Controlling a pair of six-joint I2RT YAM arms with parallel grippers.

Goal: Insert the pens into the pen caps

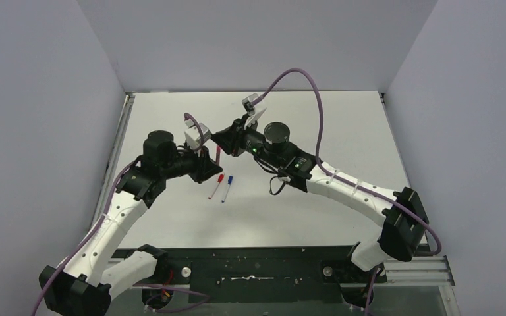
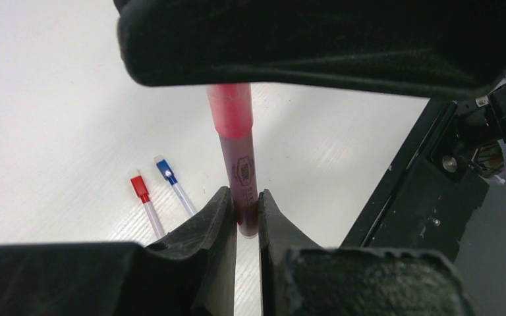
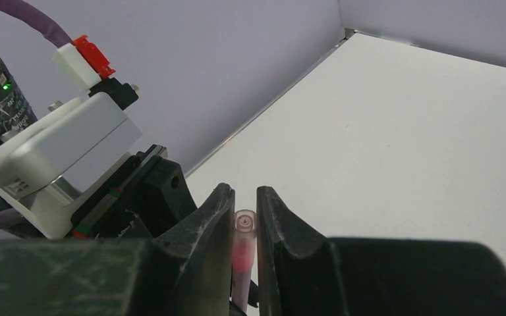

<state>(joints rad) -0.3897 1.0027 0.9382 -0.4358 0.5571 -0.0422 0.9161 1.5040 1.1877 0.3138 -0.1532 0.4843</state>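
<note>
The pale pink cap [image 2: 230, 108] is already over the pen's tip, so I should next bring my left gripper down to the table and tilt the pinkish-red pen [image 1: 218, 156] flat beside the red-capped one.
My left gripper [image 2: 244, 197] is shut on the lower end of a pinkish-red pen [image 2: 240, 172], which stands upright above the table. Over the pen's top end sits a pale pink cap [image 2: 230, 108], and my right gripper [image 3: 244, 197] is shut on that cap [image 3: 244, 221]; the pen's red tip glows through it. In the top view the pen [image 1: 218, 156] stands between the left gripper [image 1: 208, 164] and the right gripper [image 1: 224, 142]. Two whitish pens lie side by side on the table, one wearing a red cap [image 2: 138, 185], the other a blue cap [image 2: 165, 169].
The two capped pens [image 1: 221, 187] lie just in front of the grippers on the white table [image 1: 316, 217]. Grey walls close in the back and both sides. A black rail [image 1: 257, 270] with the arm bases runs along the near edge.
</note>
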